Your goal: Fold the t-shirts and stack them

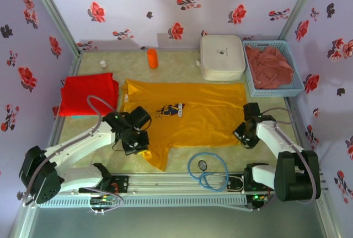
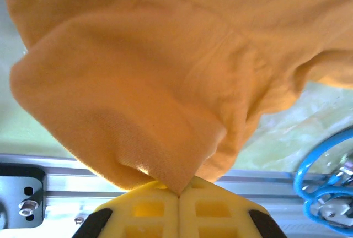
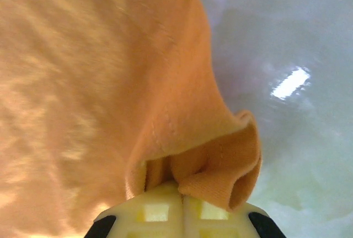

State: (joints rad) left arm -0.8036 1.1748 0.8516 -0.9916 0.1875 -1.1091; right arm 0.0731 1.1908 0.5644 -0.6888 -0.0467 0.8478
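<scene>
Next, my right gripper swings outward and releases the shirt's near corner beside the far hem corner (image 1: pixel 240 90), which sits outward of the gripper, as the shirt's near side still lies unfolded.
A golden-yellow t-shirt (image 1: pixel 187 111) with a dark chest print lies spread flat across the middle of the table. My left gripper (image 1: pixel 134 139) is shut on its near left edge; the left wrist view has that yellow cloth (image 2: pixel 138 95) bunched and pinched between the shut fingertips (image 2: pixel 179 194). My right gripper (image 1: pixel 244 134) is shut on the shirt's near right corner, and a fold of hem (image 3: pixel 220 166) sticks out of the closed jaws (image 3: pixel 182 191). A bright red t-shirt (image 1: pixel 88 93) lies folded at the left. A dusty reddish-pink t-shirt (image 1: pixel 268 66) sits crumpled in the basket.
A light blue basket (image 1: pixel 298 86) stands at the back right, beside a white rounded case (image 1: pixel 222 56). An orange cylinder (image 1: pixel 152 58) and a small bottle (image 1: pixel 103 64) stand near the back wall. A coiled blue stethoscope (image 1: pixel 207 171) lies by the near rail (image 1: pixel 182 185).
</scene>
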